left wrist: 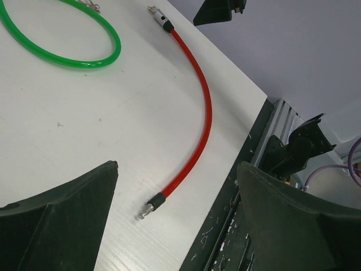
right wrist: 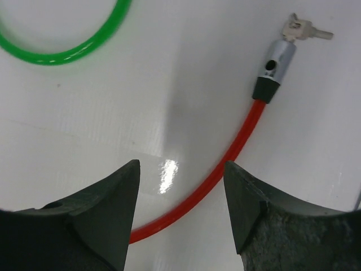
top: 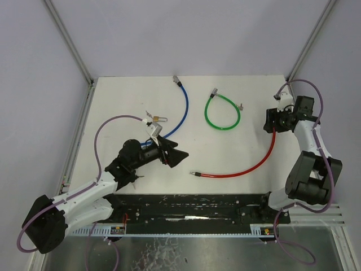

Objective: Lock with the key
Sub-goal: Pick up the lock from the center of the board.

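My right gripper should turn next to match the red cable by the dark collar and move down to it there, because the cable is below my right gripper and runs at a slant across its fingers.
A red cable lock (top: 248,167) lies curved on the white table. Its pin end (left wrist: 148,210) is free, just ahead of my left gripper (left wrist: 177,169), which is open and empty. In the top view that gripper (top: 176,157) hovers left of the pin (top: 194,174). The red cable's silver lock cylinder (right wrist: 274,65) has a key (right wrist: 307,29) in it. My right gripper (right wrist: 181,166) is open and empty above the red cable (right wrist: 225,169), a little short of the cylinder. In the top view the right gripper (top: 271,121) hides the cylinder and key.
A closed green cable loop (top: 222,113) lies at the table's middle back. A blue cable (top: 181,110) curves at the back left, with a small brass padlock and keys (top: 158,119) beside it. A black rail (top: 192,206) runs along the near edge.
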### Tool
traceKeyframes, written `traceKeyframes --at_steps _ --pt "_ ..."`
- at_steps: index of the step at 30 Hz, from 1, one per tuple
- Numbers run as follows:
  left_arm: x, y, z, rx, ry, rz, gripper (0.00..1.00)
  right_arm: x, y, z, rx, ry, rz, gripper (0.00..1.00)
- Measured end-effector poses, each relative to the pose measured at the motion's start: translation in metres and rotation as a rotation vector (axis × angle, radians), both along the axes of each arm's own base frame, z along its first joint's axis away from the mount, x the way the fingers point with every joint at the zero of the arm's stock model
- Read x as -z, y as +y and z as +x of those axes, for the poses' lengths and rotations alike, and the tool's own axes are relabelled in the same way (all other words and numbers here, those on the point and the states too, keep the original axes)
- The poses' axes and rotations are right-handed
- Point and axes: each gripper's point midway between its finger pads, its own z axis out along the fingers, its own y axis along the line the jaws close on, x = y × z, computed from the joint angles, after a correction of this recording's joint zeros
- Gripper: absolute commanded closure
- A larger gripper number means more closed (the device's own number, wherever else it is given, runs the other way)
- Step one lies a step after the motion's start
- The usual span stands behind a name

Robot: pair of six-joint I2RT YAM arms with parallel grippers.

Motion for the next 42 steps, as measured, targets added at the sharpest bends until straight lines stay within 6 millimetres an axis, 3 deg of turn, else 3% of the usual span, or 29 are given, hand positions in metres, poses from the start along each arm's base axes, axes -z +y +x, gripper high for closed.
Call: traceKeyframes --at_steps 6,11,16,25,34,42 --pt "-0.001 0.003 -0.001 -0.007 -0.010 -0.003 0.14 0.035 -0.037 0.014 0.198 0.074 -0.088 0.35" --pt "0.000 0.003 -0.002 -0.008 -0.010 -0.003 0.14 0.069 -0.052 0.013 0.309 0.164 -0.106 0.39" --pt "-0.001 0.004 -0.001 -0.016 -0.014 -0.005 0.14 0.086 -0.061 0.013 0.372 0.202 -0.128 0.47" --pt "-0.002 0.005 0.000 -0.024 -0.016 -0.006 0.14 0.110 -0.062 0.013 0.409 0.253 -0.108 0.62" --pt "-0.002 0.005 0.001 -0.029 -0.018 -0.007 0.14 0.111 -0.062 0.021 0.413 0.242 -0.095 0.74" --pt "-0.001 0.007 0.000 -0.030 -0.018 -0.006 0.14 0.111 -0.063 0.028 0.411 0.242 -0.087 0.93"
